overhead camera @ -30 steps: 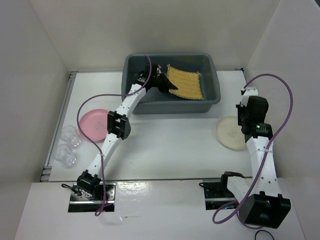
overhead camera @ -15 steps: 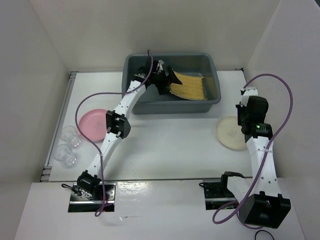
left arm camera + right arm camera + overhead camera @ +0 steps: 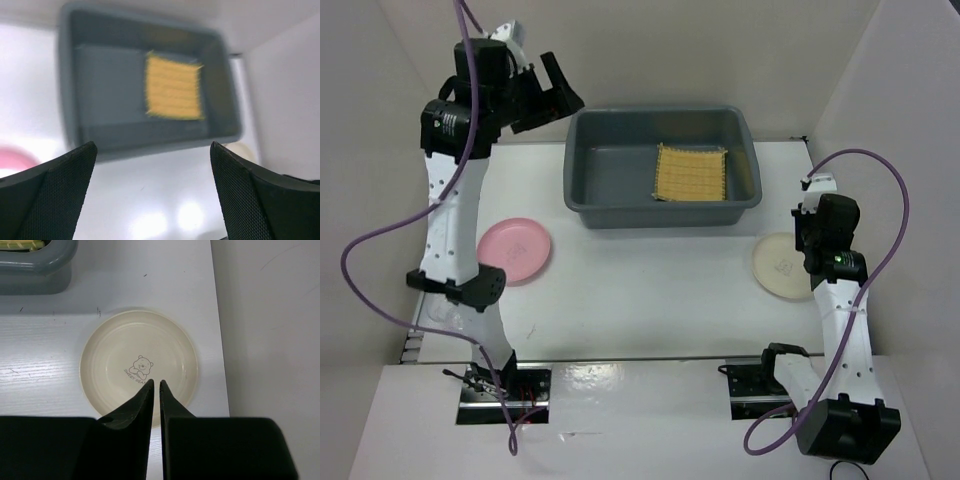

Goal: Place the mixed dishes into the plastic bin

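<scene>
My left gripper moves down and back onto the plate's bin-side rim next, since the pink plate sits below and back from it, still outside the bin.
The yellow woven mat lies flat inside the grey plastic bin, right of its middle. My left gripper hangs high above the table's back left, wide open and empty; its wrist view looks down on the bin and mat. The pink plate sits on the table at the left. The cream plate with a bear print lies at the right. My right gripper hovers over its near part, jaws parted by a thin slit, nothing between them. The two clear cups are hidden behind the left arm.
White walls close the table in on the left, back and right. The right wall stands close beside the cream plate. The bin's corner is just left of the cream plate. The left arm's elbow sits high above the table's left edge.
My left gripper let go of the mat, opened wide and rose up and to the left out of the bin. The mat now lies flat. The right jaws parted slightly.
</scene>
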Robot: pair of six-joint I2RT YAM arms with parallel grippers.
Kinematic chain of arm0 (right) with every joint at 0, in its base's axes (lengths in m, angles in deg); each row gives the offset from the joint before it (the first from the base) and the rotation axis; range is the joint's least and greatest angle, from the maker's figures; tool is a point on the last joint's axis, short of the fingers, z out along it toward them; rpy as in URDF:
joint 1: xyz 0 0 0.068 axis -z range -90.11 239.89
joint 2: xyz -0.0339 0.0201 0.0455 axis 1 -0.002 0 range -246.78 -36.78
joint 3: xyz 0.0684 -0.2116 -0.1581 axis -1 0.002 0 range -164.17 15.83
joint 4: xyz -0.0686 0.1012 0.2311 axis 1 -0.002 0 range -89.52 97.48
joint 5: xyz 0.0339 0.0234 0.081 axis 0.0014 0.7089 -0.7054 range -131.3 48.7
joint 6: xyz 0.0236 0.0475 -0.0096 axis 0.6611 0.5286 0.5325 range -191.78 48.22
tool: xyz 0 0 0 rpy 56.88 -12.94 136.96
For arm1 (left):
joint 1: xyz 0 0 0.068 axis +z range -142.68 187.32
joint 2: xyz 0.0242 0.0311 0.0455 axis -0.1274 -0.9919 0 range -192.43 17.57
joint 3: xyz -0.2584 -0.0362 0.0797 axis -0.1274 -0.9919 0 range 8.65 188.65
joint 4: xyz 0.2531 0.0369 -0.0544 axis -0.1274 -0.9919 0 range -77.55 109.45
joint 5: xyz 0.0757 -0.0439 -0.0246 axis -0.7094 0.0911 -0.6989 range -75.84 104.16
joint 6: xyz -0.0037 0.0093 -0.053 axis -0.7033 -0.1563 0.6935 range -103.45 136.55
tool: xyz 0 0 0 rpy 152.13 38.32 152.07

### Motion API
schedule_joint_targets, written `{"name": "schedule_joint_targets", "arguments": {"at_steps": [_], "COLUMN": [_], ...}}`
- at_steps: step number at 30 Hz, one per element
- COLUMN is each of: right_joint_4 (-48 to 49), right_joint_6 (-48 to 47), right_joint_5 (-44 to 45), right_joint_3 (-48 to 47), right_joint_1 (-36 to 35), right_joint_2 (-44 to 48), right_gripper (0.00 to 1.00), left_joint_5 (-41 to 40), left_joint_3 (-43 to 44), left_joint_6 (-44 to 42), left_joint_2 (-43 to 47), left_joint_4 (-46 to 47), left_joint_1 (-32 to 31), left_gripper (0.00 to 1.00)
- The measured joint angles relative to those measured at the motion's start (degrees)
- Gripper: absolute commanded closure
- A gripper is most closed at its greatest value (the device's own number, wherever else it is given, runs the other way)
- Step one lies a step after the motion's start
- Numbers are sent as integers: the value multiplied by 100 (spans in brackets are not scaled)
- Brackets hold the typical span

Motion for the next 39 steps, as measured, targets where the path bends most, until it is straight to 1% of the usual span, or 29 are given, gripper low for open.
{"name": "schedule_joint_targets", "arguments": {"at_steps": [3,4,5,6,9,11,14,17,21,28,32,35,36,37,39], "right_joint_4": [0,0,0,0,0,0,0,0,0,0,0,0,0,0,0], "right_joint_6": [-2,-4,-4,-7,-20,-22,-22,-24,-59,-85,-87,-87,-87,-87,-87], "right_joint_5": [-37,-42,-55,-66,-81,-83,-83,-94,-118,-133,-188,-205,-214,-219,-229], "right_joint_3": [-2,-2,0,-2,0,-2,0,-2,-2,-2,-2,0,0,0,-2], "right_joint_1": [0,0,0,0,0,0,0,0,0,0,0,0,0,0,0], "right_joint_2": [11,15,22,26,28,28,31,59,85,90,90,90,92,92,92], "right_gripper": [85,84,84,84,81,81,80,79,79,78,78,77,77,77,75], "left_joint_5": [-1248,-1523,-1738,-1860,-1976,-1971,-1910,-1821,-1711,-1674,-1644,-1617,-1589,-1574,-1537], "left_joint_3": [-1620,-2225,-3032,-3764,-5842,-6843,-7844,-8419,-8854,-9256,-9407,-9405,-9405,-9405,-9405], "left_joint_6": [-42,-46,-55,-70,-188,-286,-485,-671,-802,-817,-824,-918,-944,-951,-1008], "left_joint_2": [883,1075,1316,1495,1547,1541,1731,2068,2253,1631,1541,1423,1327,1209,992], "left_joint_4": [22,33,271,369,901,1034,1226,1471,1840,2420,2612,2802,2855,2894,2951], "left_joint_1": [-332,-411,-446,-435,-234,-127,9,13,2,2,9,33,50,72,103], "left_gripper": [0,0,0,0,0,0,0,0,0,0,0,11,18,23,29]}}
